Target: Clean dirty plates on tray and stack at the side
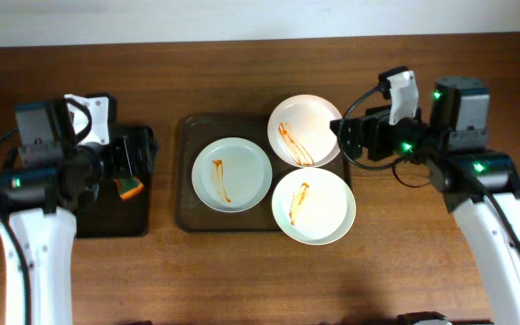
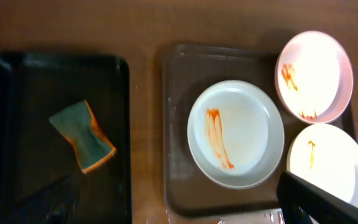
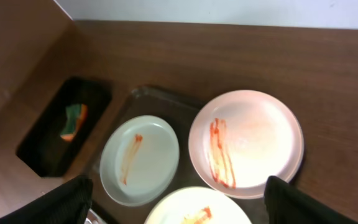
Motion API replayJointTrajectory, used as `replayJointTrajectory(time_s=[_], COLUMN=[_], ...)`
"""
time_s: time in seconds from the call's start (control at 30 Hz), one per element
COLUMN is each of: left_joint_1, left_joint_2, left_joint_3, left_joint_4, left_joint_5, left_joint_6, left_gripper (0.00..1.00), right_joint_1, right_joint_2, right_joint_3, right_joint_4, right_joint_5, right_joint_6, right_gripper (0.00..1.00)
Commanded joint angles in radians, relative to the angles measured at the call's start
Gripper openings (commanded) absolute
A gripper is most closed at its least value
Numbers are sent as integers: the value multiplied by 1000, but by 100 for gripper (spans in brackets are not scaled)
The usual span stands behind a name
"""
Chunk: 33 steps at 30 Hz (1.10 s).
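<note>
I need to lower my open left gripper into the black tray next, until its fingers are on both sides of the green-and-orange sponge (image 1: 129, 187) (image 2: 84, 137), and close it. Every plate has sauce streaks on it.
Three white plates with orange-red sauce streaks lie on the brownish tray (image 1: 186, 171): one at the left (image 1: 232, 174), one at the far right (image 1: 306, 131), one at the near right (image 1: 313, 206), the right two overhanging the rim. My left gripper (image 1: 139, 153) is open and empty above the black tray. My right gripper (image 1: 348, 137) is open and empty at the far-right plate's edge. The left wrist view shows the tray (image 2: 176, 124) and the plates (image 2: 247, 134), (image 2: 316, 74), (image 2: 331, 168). The right wrist view shows the plates (image 3: 145, 162), (image 3: 257, 137), (image 3: 173, 211) between my open fingers (image 3: 182, 205).
A smaller black tray (image 1: 106, 217) stands left of the brownish tray and holds a green-and-orange sponge (image 1: 131, 187). The sponge also shows in the left wrist view (image 2: 82, 137) and the right wrist view (image 3: 74, 121). Bare wooden table lies to the right and front.
</note>
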Motion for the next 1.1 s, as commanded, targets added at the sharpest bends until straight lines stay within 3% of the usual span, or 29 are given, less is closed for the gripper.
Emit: replayJointTrajectory(time_s=[0.0,0.17,0.27,0.4,0.6,0.73,0.87,1.07], left_joint_1=[5,5,5,5,5,5,5,5], left_joint_2=[117,241,244,244,292,346,375,381], left_joint_3=[153,295,295,295,290,290,290,290], left_joint_4=[-109,-231,-202,-161,-177,-190,-185,-171], left_joint_5=[-6,-79,-162,-143,-146,-147,-147,-166], left_joint_6=[42,42,43,43,0,-16,-35,-94], left_gripper=[99,99,99,99,100,100,100,100], right_joint_1=[14,111,235,393,453,464,494,541], right_joint_2=[85,219,323,472,623,644,690,723], right_joint_3=[21,24,52,56,56,56,55,55], right_joint_4=[37,164,166,167,205,204,202,225], right_joint_5=[-33,79,209,393,462,484,477,499], right_joint_6=[124,306,367,440,587,554,472,437], right_gripper=[82,75,64,56,47,46,38,8])
